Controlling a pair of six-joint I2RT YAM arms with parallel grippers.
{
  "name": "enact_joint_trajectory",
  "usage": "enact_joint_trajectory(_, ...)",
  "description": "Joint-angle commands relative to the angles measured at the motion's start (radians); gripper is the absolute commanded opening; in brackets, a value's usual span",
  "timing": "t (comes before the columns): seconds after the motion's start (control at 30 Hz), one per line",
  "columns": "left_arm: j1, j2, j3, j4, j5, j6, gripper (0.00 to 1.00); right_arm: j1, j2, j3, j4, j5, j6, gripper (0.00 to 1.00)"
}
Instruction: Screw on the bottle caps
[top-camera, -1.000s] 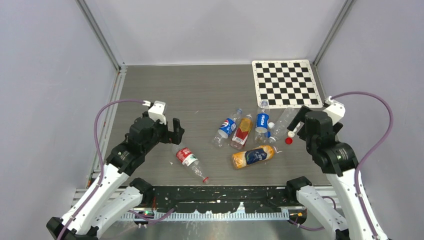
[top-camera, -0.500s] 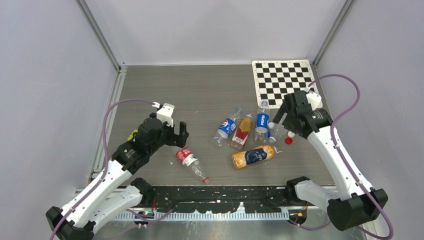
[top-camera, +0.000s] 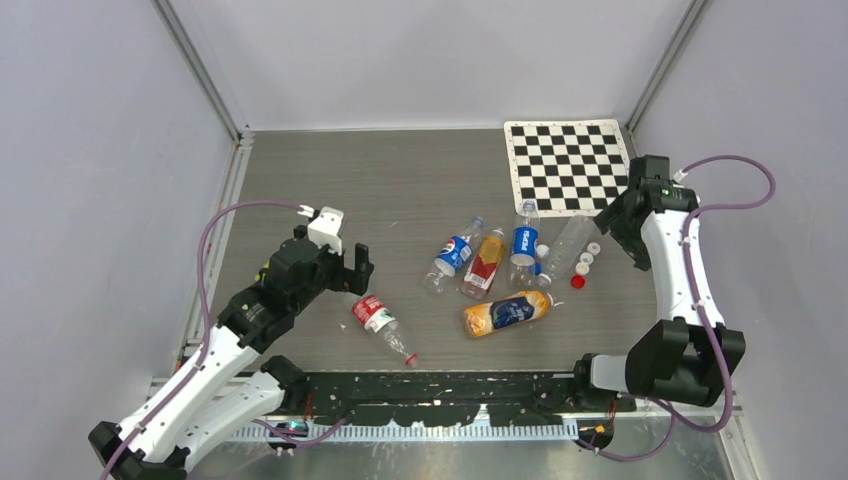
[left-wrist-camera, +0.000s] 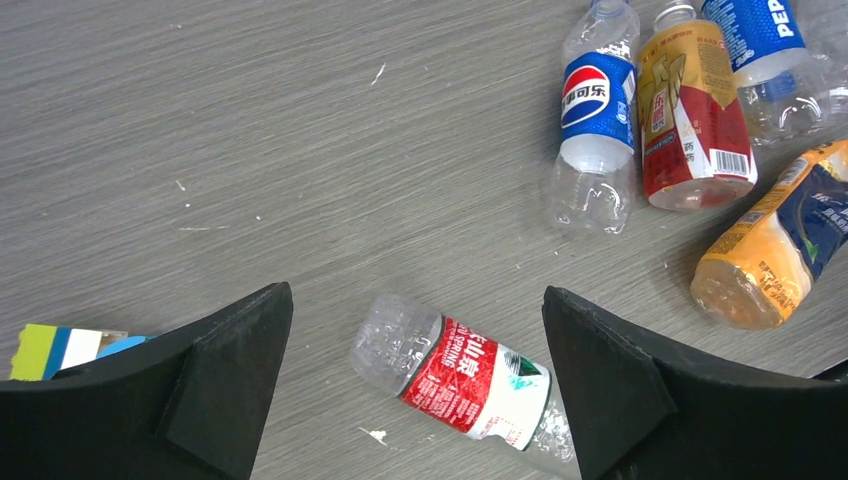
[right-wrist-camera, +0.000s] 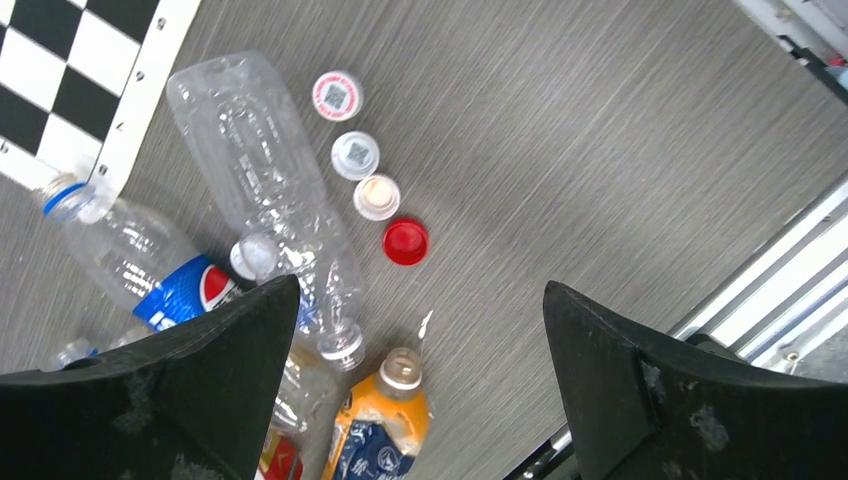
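Next, the open right gripper moves down and outward toward the tabletop onto the white cap at the row's far end, since it stands slightly apart there.
Four loose bottle caps (right-wrist-camera: 377, 197) lie in a row right of the bottle heap: three white, and a red one (right-wrist-camera: 405, 242) at the near end; from above the row (top-camera: 586, 258) sits beside a clear unlabelled bottle (top-camera: 567, 243). Another white cap (right-wrist-camera: 256, 256) lies against that bottle (right-wrist-camera: 250, 140). My right gripper (right-wrist-camera: 420, 290) hangs open high above them, holding nothing; from above it (top-camera: 620, 222) is by the checkerboard's near corner. My left gripper (left-wrist-camera: 415, 300) is open over a red-labelled water bottle (left-wrist-camera: 465, 380), which lies flat with a red cap (top-camera: 411, 359) on its neck.
Two Pepsi bottles (top-camera: 455, 254) (top-camera: 524, 245), a red-and-gold bottle (top-camera: 485, 262) and an orange bottle (top-camera: 508, 312) lie together mid-table. A checkerboard sheet (top-camera: 570, 165) is at the back right. Metal rails run along the near edge (top-camera: 440, 385) and left side.
My right arm has swung down and back toward the checkerboard, uncovering the row of caps. My left gripper shifted slightly over the red-labelled bottle. Both stayed open.
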Motion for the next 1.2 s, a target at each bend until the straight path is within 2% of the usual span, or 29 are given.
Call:
enact_joint_trajectory(0.0,-0.008,-0.009,-0.006,0.016,-0.04,0.038,1.0,-0.025,0.016,-0.018,0.072,0.119,-0.017,0.97)
enact_joint_trajectory(0.17,-0.009,-0.002,-0.008,0.001,-0.071,0.056,1.0,-0.044,0.131,-0.006,0.128,0.111,-0.019,0.91)
enact_joint_trajectory(0.47,-0.008,0.029,-0.005,-0.001,-0.086,0.068,1.0,-0.056,0.339,-0.012,0.264,0.004,-0.008,0.73)
enact_joint_trajectory(0.77,-0.009,0.061,0.0,-0.001,-0.092,0.077,1.0,-0.056,0.456,0.009,0.328,-0.079,-0.017,0.69)
enact_joint_trajectory(1.0,-0.008,0.066,0.001,-0.003,-0.09,0.079,1.0,-0.056,0.468,-0.002,0.349,-0.067,-0.03,0.68)
enact_joint_trajectory(1.17,-0.009,0.066,0.002,-0.004,-0.089,0.079,1.0,-0.056,0.484,0.001,0.359,-0.072,-0.03,0.63)
